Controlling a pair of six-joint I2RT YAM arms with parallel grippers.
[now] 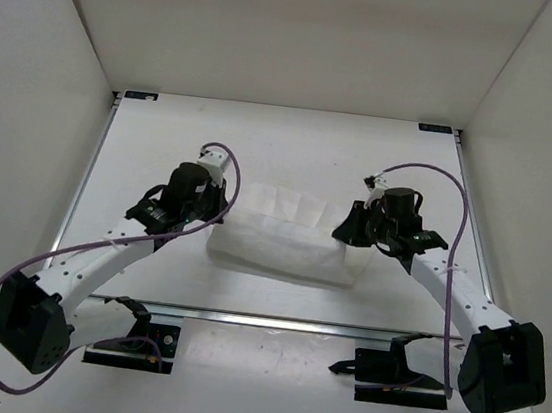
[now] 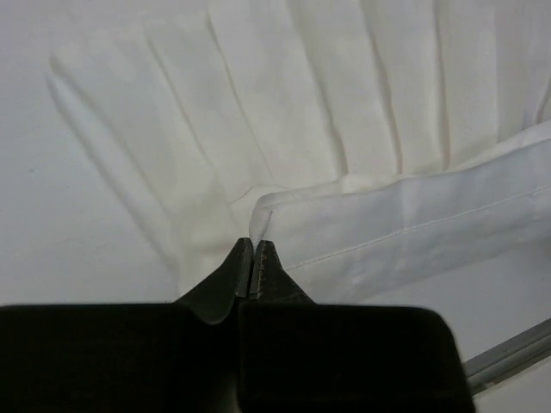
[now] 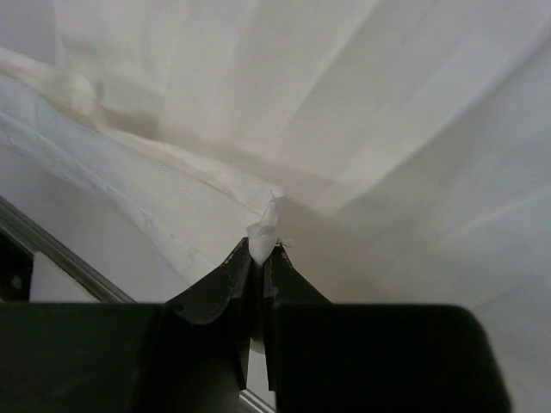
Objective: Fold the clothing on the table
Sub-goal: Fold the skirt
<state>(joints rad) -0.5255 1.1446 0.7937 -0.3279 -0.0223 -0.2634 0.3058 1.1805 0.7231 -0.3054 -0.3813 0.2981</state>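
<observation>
The clothing's far pleated edge (image 1: 323,202) lies below and outward of my right gripper. The tuft goes down and outward to that edge in my right gripper next and is released there.
The clothing (image 1: 287,240) is a white pleated garment lying folded over itself in the middle of the table (image 1: 293,148). My left gripper (image 1: 217,214) is at its left end, shut on a corner of the folded top layer. In the left wrist view that corner of the clothing (image 2: 405,219) rises between the shut fingers of the left gripper (image 2: 255,245), with pleats fanning beyond. My right gripper (image 1: 355,238) is at the right end, also shut. Seen from the right wrist, a pinched tuft of the clothing (image 3: 267,225) sticks out of the right gripper (image 3: 262,249).
Metal rails (image 1: 272,319) run along the table's near edge and both sides. White walls enclose the table on the left, right and back. Purple cables (image 1: 458,204) loop off both arms. The arm bases (image 1: 128,342) sit near the front.
</observation>
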